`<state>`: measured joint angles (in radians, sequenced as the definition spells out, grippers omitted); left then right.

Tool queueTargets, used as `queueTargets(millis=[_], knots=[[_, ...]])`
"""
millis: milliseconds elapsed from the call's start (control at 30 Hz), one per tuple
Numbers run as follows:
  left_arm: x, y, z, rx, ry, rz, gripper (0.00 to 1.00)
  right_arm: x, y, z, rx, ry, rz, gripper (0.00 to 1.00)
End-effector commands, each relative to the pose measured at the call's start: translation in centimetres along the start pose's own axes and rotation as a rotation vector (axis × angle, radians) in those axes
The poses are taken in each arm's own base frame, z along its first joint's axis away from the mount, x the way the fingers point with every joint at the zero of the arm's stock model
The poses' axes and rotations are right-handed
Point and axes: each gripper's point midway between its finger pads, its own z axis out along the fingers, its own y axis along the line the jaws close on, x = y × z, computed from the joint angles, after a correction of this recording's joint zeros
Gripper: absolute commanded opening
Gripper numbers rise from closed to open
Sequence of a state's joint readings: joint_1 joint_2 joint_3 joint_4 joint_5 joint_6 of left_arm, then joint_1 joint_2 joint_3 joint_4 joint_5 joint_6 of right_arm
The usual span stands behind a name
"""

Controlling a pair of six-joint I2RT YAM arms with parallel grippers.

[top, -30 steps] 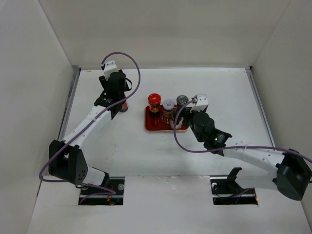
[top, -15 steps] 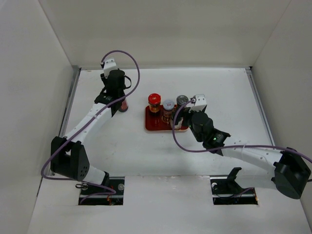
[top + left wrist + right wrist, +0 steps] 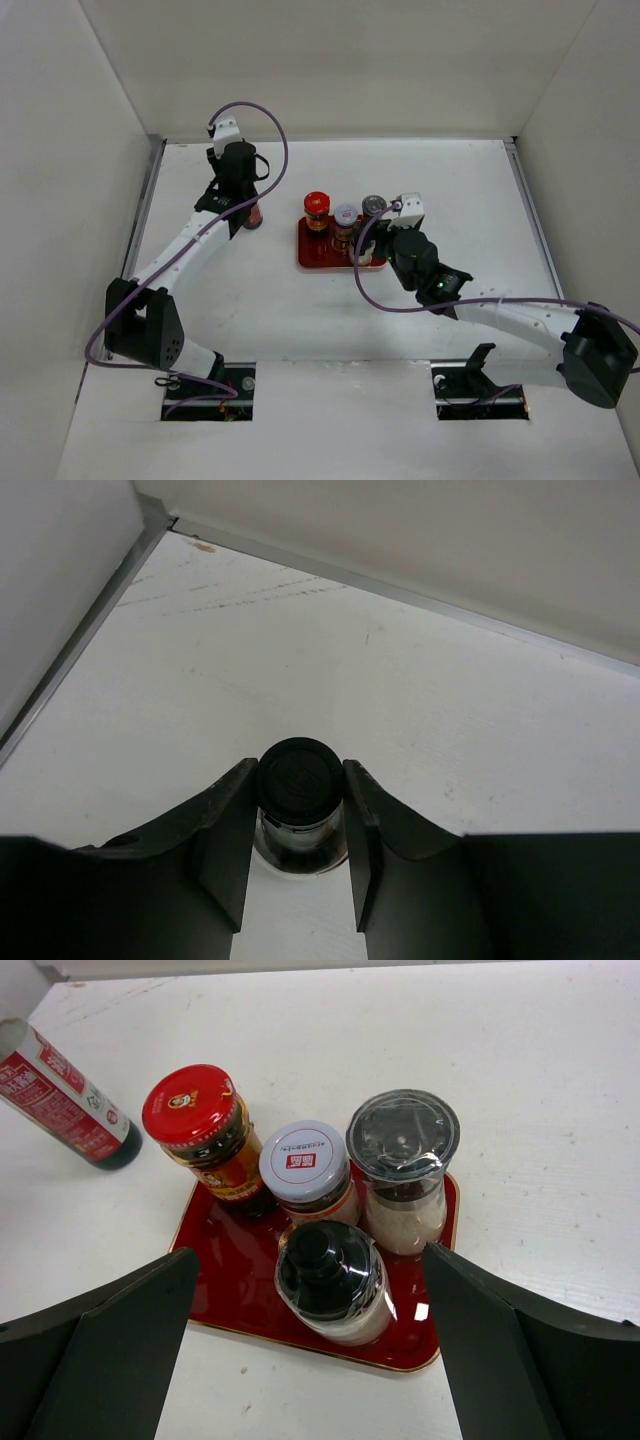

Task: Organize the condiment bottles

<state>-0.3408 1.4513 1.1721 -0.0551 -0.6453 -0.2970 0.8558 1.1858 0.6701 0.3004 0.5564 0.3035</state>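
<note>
The tray's near corner by the red-lidded jar is empty. Next, my left gripper lifts the tall bottle and lowers it onto that corner of the tray [image 3: 225, 1270].
My left gripper [image 3: 300, 768] is shut on the black cap of the tall clear bottle [image 3: 298, 830], which has dark contents and stands upright left of the tray; it also shows in the top view [image 3: 254, 216] and the right wrist view [image 3: 70, 1098]. On the red tray [image 3: 225, 1270] stand the red-lidded jar [image 3: 190, 1110], the pale-lidded jar [image 3: 303, 1160], the grey-lidded shaker [image 3: 402, 1140] and the short black-capped bottle [image 3: 330, 1270]. My right gripper [image 3: 310, 1255] is open and empty, above the tray's near edge, with its jaws wide either side of the short bottle.
The tray [image 3: 322, 255] sits mid-table. White walls enclose the table on the left, back and right; a metal edge strip [image 3: 80, 650] runs close to the left gripper. Bare white table [image 3: 470, 200] lies right of the tray.
My left gripper has shifted slightly toward the back over the tall bottle. The right arm has edged a little left. The jars on the tray have not moved.
</note>
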Motion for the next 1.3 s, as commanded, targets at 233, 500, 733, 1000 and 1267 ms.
queueTargets(millis=[233, 500, 733, 1000, 1267], knots=[[-4.0, 0.1, -1.5, 0.017, -0.099, -0.069, 0.14, -1.8, -0.3, -0.3, -0.012, -0.065, 0.051, 1.00], [-9.7, -0.5, -8.0, 0.124, -0.211, -0.149, 0.12, -2.3, -1.1, -0.5, 0.000, -0.091, 0.077, 1.00], [-8.3, -3.6, -14.9, 0.318, -0.193, -0.136, 0.12, -3.2, -2.4, -0.9, 0.021, -0.129, 0.118, 1.00], [-6.4, -6.8, -19.9, 0.464, -0.162, -0.113, 0.12, -3.3, -3.6, -0.7, 0.047, -0.139, 0.149, 1.00], [-5.1, -11.2, -20.9, 0.537, -0.152, -0.102, 0.12, -2.8, -3.7, -0.4, 0.049, -0.123, 0.149, 1.00]])
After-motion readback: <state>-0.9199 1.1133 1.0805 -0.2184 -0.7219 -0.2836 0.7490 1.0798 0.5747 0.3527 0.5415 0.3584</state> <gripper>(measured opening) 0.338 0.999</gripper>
